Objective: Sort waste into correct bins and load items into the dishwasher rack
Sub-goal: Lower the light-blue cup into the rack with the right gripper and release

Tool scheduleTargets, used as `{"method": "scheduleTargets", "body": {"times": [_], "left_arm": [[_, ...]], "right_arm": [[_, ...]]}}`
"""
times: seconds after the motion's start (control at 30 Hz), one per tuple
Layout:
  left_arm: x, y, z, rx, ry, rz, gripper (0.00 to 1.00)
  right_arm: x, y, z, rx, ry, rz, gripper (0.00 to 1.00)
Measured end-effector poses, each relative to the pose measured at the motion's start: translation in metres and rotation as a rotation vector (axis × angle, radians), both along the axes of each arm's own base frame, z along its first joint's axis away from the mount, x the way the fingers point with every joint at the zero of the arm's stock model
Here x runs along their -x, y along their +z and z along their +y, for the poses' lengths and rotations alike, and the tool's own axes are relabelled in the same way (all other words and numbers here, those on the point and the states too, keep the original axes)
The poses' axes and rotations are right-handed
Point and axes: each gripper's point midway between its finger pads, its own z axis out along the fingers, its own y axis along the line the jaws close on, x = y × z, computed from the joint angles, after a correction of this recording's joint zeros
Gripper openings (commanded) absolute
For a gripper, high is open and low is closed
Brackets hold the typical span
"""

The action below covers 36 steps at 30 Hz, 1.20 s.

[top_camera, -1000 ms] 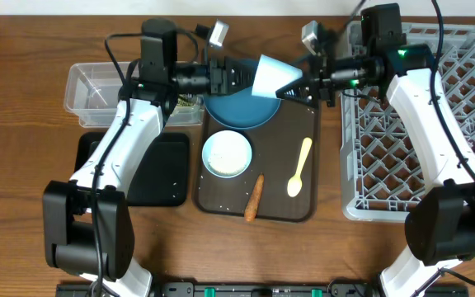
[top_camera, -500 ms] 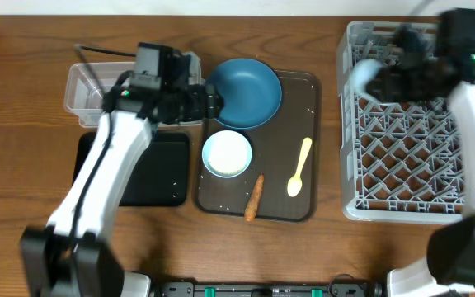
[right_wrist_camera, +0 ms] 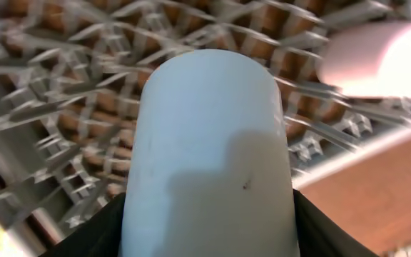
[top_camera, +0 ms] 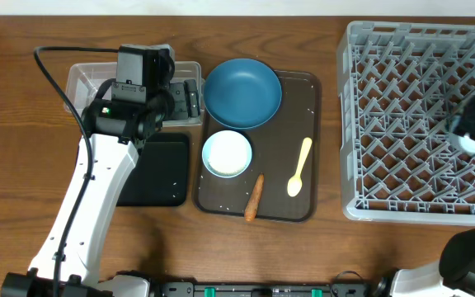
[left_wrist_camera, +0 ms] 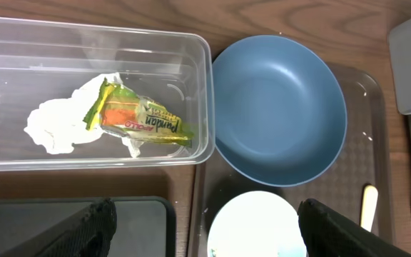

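My right gripper draws back and down to the rack's empty wires beside the pink cup next and releases the blue cup [right_wrist_camera: 209, 143].
My left gripper [left_wrist_camera: 205, 228] hangs open and empty above the clear tub [left_wrist_camera: 48, 57], where the snack wrapper [left_wrist_camera: 138, 120] lies on the crumpled tissue [left_wrist_camera: 52, 128]. From overhead that gripper [top_camera: 191, 99] sits at the tub's right end, beside the dark-blue bowl [top_camera: 242, 92]. On the brown tray lie the white bowl [top_camera: 227, 154], yellow spoon [top_camera: 300, 167] and carrot stick [top_camera: 254, 198]. My right gripper [right_wrist_camera: 209, 228] is shut on the blue cup [right_wrist_camera: 209, 143] over the dishwasher rack [right_wrist_camera: 63, 128], near the pink cup [right_wrist_camera: 384, 57].
The black tray [top_camera: 159, 169] lies just in front of the clear tub. The brown serving tray [top_camera: 303, 115] fills the middle. The rack [top_camera: 402, 107] takes up the right side, and my right arm reaches in at its right edge.
My left gripper pulled back from the dark-blue bowl to over the clear tub and opened wider. My right arm carried the blue cup rightward across the rack.
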Motion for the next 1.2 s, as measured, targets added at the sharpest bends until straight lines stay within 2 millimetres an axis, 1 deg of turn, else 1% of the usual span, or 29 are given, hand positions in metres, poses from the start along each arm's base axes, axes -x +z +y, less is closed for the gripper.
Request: {"method": "scheduleTargets", "body": {"times": [0.13, 0.27, 0.37, 0.47, 0.5, 0.6, 0.73, 0.77, 0.8, 0.83, 0.87, 0.9, 0.93, 0.97, 1.03, 1.1, 1.2], "left_arm": [[0.0, 0.0, 0.001, -0.007, 0.005, 0.001, 0.84], [0.001, -0.001, 0.002, -0.008, 0.005, 0.007, 0.84], [0.001, -0.002, 0.002, -0.008, 0.005, 0.008, 0.84], [0.002, -0.002, 0.002, -0.009, 0.005, 0.01, 0.84], [0.002, -0.002, 0.002, -0.009, 0.005, 0.012, 0.84], [0.003, -0.003, 0.002, -0.01, 0.005, 0.017, 0.84], [0.004, -0.003, 0.002, -0.01, 0.005, 0.02, 0.84], [0.004, -0.003, 0.002, -0.01, 0.005, 0.019, 0.84], [0.004, -0.003, 0.002, -0.01, 0.005, 0.019, 0.84], [0.004, -0.003, 0.002, -0.01, 0.005, 0.02, 0.84], [0.004, -0.003, 0.002, -0.01, 0.005, 0.02, 0.84], [0.004, -0.003, 0.002, -0.01, 0.006, 0.019, 0.84], [0.004, -0.003, 0.002, -0.01, 0.006, 0.02, 0.84], [0.004, -0.003, 0.002, -0.01, 0.005, 0.02, 0.84], [0.004, -0.003, 0.002, -0.01, 0.006, 0.02, 0.84], [0.004, -0.003, 0.002, -0.012, 0.006, 0.02, 0.84], [0.004, -0.003, 0.003, -0.012, 0.007, 0.02, 0.84]], "right_arm": [[0.013, -0.001, -0.023, 0.015, -0.089, 0.007, 0.16], [0.022, -0.009, -0.036, 0.005, -0.137, 0.043, 0.16], [0.023, -0.021, -0.04, -0.009, -0.147, 0.081, 0.16], [0.021, -0.037, -0.041, -0.031, -0.147, 0.125, 0.16], [0.02, -0.045, -0.041, -0.043, -0.146, 0.149, 0.16], [0.021, -0.059, -0.041, -0.068, -0.147, 0.195, 0.17], [0.021, -0.073, -0.041, -0.087, -0.148, 0.232, 0.18], [0.021, -0.075, -0.041, -0.09, -0.15, 0.238, 0.21], [0.021, -0.077, -0.041, -0.094, -0.15, 0.245, 0.32], [0.021, -0.079, -0.041, -0.096, -0.15, 0.249, 0.46], [0.021, -0.08, -0.041, -0.097, -0.15, 0.253, 0.63], [0.021, -0.081, -0.041, -0.099, -0.153, 0.255, 0.72], [0.021, -0.081, -0.041, -0.099, -0.156, 0.256, 0.78], [0.021, -0.081, -0.041, -0.101, -0.16, 0.257, 0.82], [0.021, -0.082, -0.041, -0.101, -0.159, 0.258, 0.85], [0.021, -0.081, -0.041, -0.1, -0.159, 0.258, 0.87], [0.021, -0.081, -0.041, -0.101, -0.158, 0.258, 0.88]]}}
